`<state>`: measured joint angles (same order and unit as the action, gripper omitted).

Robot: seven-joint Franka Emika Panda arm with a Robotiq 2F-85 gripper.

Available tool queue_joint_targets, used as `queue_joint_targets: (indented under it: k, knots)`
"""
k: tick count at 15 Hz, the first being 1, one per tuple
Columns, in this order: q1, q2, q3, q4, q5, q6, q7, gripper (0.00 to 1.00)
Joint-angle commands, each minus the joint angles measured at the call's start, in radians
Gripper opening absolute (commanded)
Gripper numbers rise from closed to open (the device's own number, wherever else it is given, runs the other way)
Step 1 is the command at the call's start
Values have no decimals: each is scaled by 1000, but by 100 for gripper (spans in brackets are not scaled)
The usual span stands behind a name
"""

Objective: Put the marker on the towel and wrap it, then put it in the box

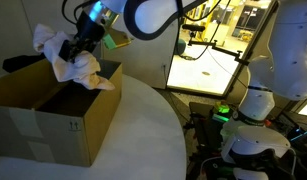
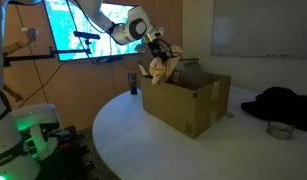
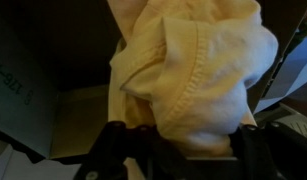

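Note:
I need to lower my gripper with the towel (image 1: pixel 78 66) next, down and slightly outward into the open box's interior (image 1: pixel 71 98), and release it there, since the towel hangs mostly above the box's rim.
My gripper (image 1: pixel 77 47) is shut on a bunched cream-white towel (image 1: pixel 78 66) and holds it over the open cardboard box (image 1: pixel 53 115). In an exterior view the towel (image 2: pixel 158 70) hangs at the near end of the box (image 2: pixel 188 105), its lower part at about rim level. In the wrist view the towel (image 3: pixel 198 75) fills the frame between the dark fingers (image 3: pixel 183 150). The marker is not visible; I cannot tell if it is inside the bundle.
The box stands on a round white table (image 1: pixel 143 130). A dark cloth (image 2: pixel 278 103) and a small round tin (image 2: pixel 280 130) lie at the table's far side. A dark cylinder (image 2: pixel 132 83) stands behind the box. A large wall screen and my own base (image 1: pixel 253 140) are around the table.

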<state>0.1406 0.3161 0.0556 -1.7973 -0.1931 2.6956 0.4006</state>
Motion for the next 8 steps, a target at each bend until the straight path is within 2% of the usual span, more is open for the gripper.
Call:
queue_joint_targets:
  k: [1, 3, 5, 8]
  knots:
    - [92, 196, -77, 215, -44, -31, 81, 5]
    - [101, 267, -84, 275, -3, -55, 52, 7]
    - [107, 315, -95, 322, 12, -96, 35, 45]
    - [99, 349, -95, 364, 23, -168, 9, 66]
